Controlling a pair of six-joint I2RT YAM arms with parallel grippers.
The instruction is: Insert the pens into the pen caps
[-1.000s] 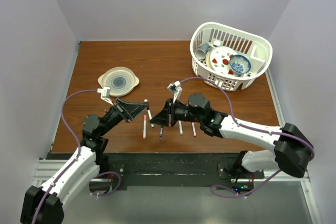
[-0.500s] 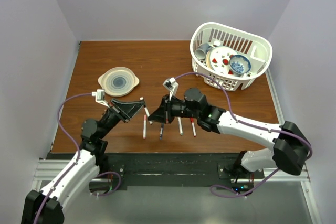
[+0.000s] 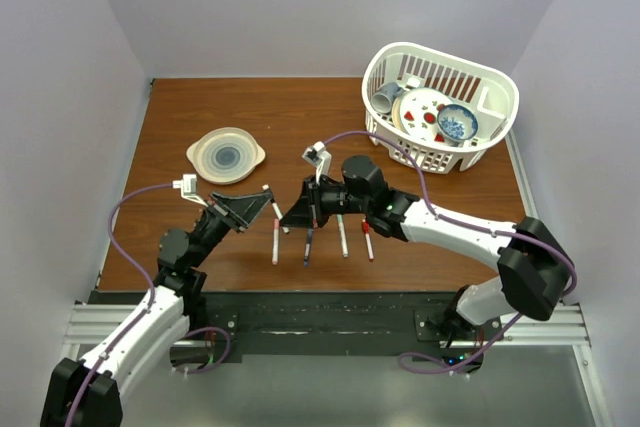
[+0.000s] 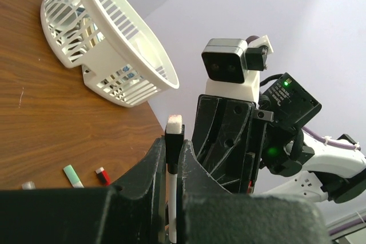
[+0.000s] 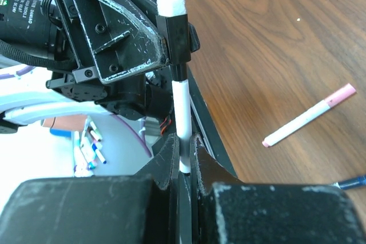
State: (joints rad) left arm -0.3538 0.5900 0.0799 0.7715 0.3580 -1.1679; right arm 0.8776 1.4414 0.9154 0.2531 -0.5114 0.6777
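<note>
My right gripper carries the capped pen down and right in the top view next and releases it on the bare wood between green and red pens.
One white-barrelled pen (image 5: 180, 104) is held in the air between both grippers. My right gripper (image 5: 184, 141) is shut on its barrel. Its black pen cap (image 4: 174, 136), with a white end, is clamped in my left gripper (image 4: 173, 144), also shut. From above, the left gripper (image 3: 266, 201) and right gripper (image 3: 288, 217) meet tip to tip over the table's near middle. Several more pens lie on the wood below: a pink-capped one (image 3: 274, 244), a dark blue one (image 3: 307, 245), a white one (image 3: 343, 237) and a red-tipped one (image 3: 367, 243).
A white basket (image 3: 497, 133) of dishes stands at the back right and shows in the left wrist view as well, basket (image 4: 108, 50). A round plate (image 3: 226, 155) lies at the left. Small green (image 4: 71, 175) and red (image 4: 102, 175) ends show on the wood.
The right arm has swung left and slightly away, closing onto the left gripper. The left gripper has drawn a little left and back. Both have stayed shut.
</note>
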